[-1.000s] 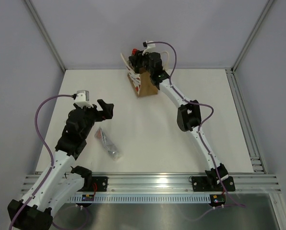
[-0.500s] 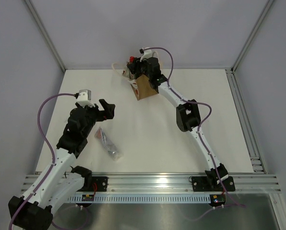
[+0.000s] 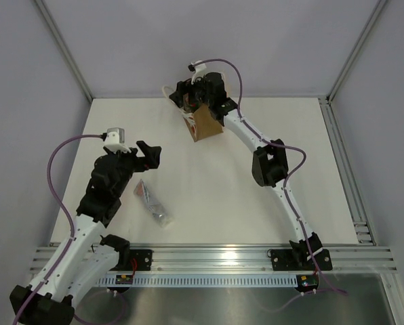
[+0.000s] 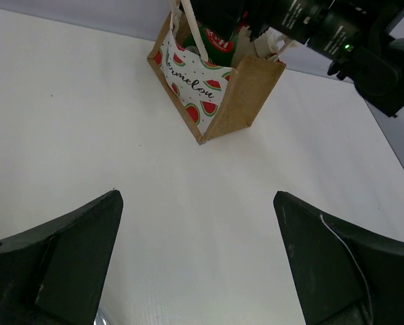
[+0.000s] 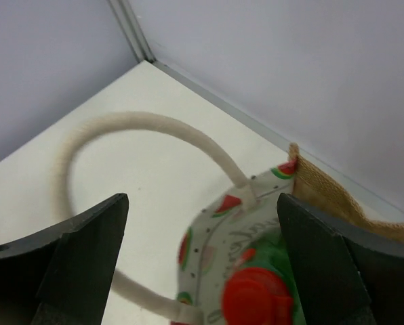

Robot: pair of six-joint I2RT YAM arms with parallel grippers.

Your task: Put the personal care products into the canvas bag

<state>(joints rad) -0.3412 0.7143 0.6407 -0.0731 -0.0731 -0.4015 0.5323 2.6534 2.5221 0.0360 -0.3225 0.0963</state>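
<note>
I need to pull my left gripper back, tilt it downward and lower it onto the tube's middle (image 3: 152,202) to close, as the silvery squeeze tube is still outside the bag (image 3: 207,124).
The canvas bag (image 3: 207,124) stands at the back of the table, its cream watermelon-print side (image 4: 188,78) turned to the left. The dark green bottle with the red top (image 5: 259,298) stands inside the bag (image 5: 324,184). My right gripper (image 3: 187,95) hovers open just over the bag's mouth, its jaws (image 5: 202,196) wide on either side of the bottle and not touching it. A cream handle (image 5: 87,139) loops out to the left. The silvery squeeze tube (image 3: 154,204) lies on the table near the left arm. My left gripper (image 3: 148,156) is open and empty (image 4: 196,194), aimed at the bag.
The enclosure's back wall stands right behind the bag, with a metal corner post (image 5: 131,27) at each back corner of the table. A slotted rail (image 3: 341,156) runs along the table's right edge, and the arms' mounting rail (image 3: 215,257) along the near edge. The right arm (image 4: 324,27) reaches over the bag.
The right gripper came down over the bag with the red-topped green bottle, then opened and let it go inside. The left arm has barely moved.
</note>
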